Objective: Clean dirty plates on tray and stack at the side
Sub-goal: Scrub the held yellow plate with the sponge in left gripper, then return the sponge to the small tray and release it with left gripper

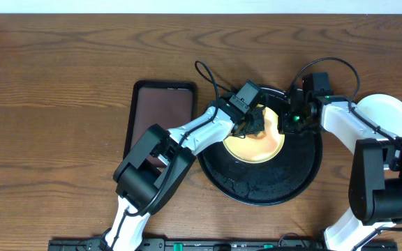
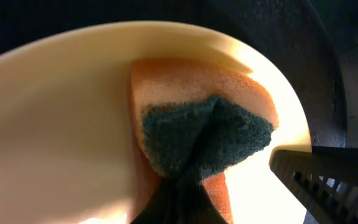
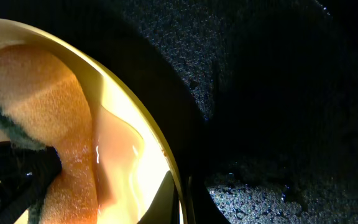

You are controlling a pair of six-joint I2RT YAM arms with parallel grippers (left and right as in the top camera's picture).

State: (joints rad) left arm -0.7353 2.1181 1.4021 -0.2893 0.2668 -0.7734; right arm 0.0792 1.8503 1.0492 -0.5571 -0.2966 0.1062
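I will lift my left gripper off the yellow plate next, carry the sponge over to the dark-brown tray (image 1: 162, 114) and drop it inside from above, because the bare bottom of the dark-brown tray is showing.
A pale yellow plate (image 1: 262, 144) lies in the large round black tray (image 1: 285, 188). My left gripper (image 1: 252, 123) is shut on an orange sponge with a dark green scrub side (image 2: 207, 134), pressed onto the plate (image 2: 55, 124). My right gripper (image 1: 293, 120) is shut on the plate's right rim (image 3: 166, 162), one finger inside and one outside. The sponge (image 3: 48, 112) also shows in the right wrist view, inside the plate at the left. A mint-white plate (image 1: 389, 115) lies on the table at the right, outside the tray.
A smaller rectangular dark-brown tray (image 1: 162, 115) lies left of the black tray. Cables loop above both wrists. The wooden table (image 1: 47, 104) extends to the left and back.
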